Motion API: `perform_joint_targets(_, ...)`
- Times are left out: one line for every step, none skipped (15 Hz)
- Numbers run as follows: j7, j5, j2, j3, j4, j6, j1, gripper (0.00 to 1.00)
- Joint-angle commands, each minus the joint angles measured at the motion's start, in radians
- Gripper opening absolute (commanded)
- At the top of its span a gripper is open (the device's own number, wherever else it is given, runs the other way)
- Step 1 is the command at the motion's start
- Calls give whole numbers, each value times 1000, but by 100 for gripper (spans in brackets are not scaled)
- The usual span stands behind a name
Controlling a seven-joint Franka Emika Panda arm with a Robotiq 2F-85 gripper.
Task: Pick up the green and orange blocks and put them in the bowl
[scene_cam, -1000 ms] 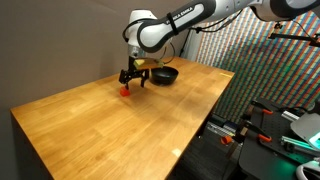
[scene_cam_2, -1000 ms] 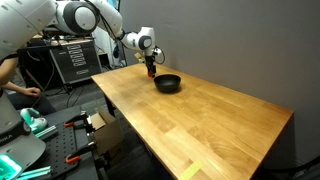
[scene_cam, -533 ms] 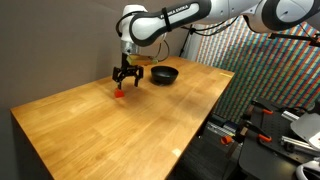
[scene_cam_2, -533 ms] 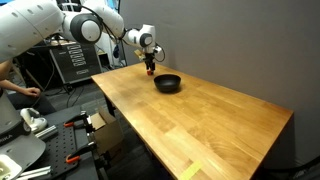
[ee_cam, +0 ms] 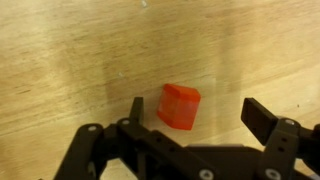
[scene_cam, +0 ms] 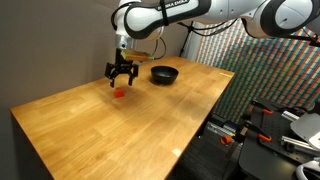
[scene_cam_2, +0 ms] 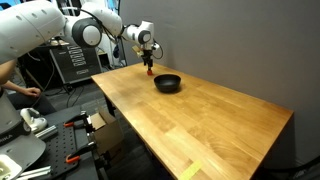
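Note:
The orange block (ee_cam: 179, 106) gets my gripper down over it next, and then the fingers close on its sides.
An orange block (ee_cam: 179, 106) lies on the wooden table. In an exterior view it is a small red-orange cube (scene_cam: 120, 92) just below my gripper (scene_cam: 122, 77). In the wrist view my gripper (ee_cam: 198, 112) is open, its fingers wide apart, and the block sits between them nearer the left finger (ee_cam: 135, 108), untouched. The black bowl (scene_cam: 163, 74) stands to the right of the gripper and also shows in an exterior view (scene_cam_2: 168, 83). No green block is in view.
The wooden table (scene_cam: 130, 125) stretches wide toward the front. A dark wall stands behind. Equipment racks and clamps (scene_cam: 262, 125) stand off the table's right side. A person's arm and shelving (scene_cam_2: 30, 70) are off that same side.
My gripper has moved left, away from the bowl, and now hovers over the orange block. The block has moved slightly left, and the bowl has not moved.

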Motion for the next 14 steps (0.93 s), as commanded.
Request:
perform_joint_targets(29, 6, 85, -61, 111, -5, 43, 100)
perform_joint_targets(34, 3, 101, -72, 120, 2, 51, 100)
perform_joint_targets(50, -25, 106, -71, 106, 19, 52, 100)
perform_joint_targets(54, -28, 123, -78, 110, 24, 56, 100)
perform_joint_targets(62, -32, 134, -86, 115, 26, 63, 100)
perform_joint_targets(72, -45, 141, -102, 119, 32, 74, 75)
perform_joint_targets(85, -67, 143, -123, 122, 38, 86, 73)
perform_joint_targets(99, -81, 138, -140, 123, 47, 96, 67)
perform_joint_targets(108, -93, 132, -149, 127, 49, 103, 57)
perform_joint_targets(119, -101, 128, -157, 132, 45, 110, 49)
perform_joint_targets(129, -108, 128, -167, 136, 44, 117, 40)
perform_joint_targets(143, -119, 128, -178, 143, 43, 124, 84)
perform_joint_targets(155, -129, 128, -189, 146, 41, 132, 79)
perform_joint_targets(162, -143, 128, -203, 148, 40, 140, 80)
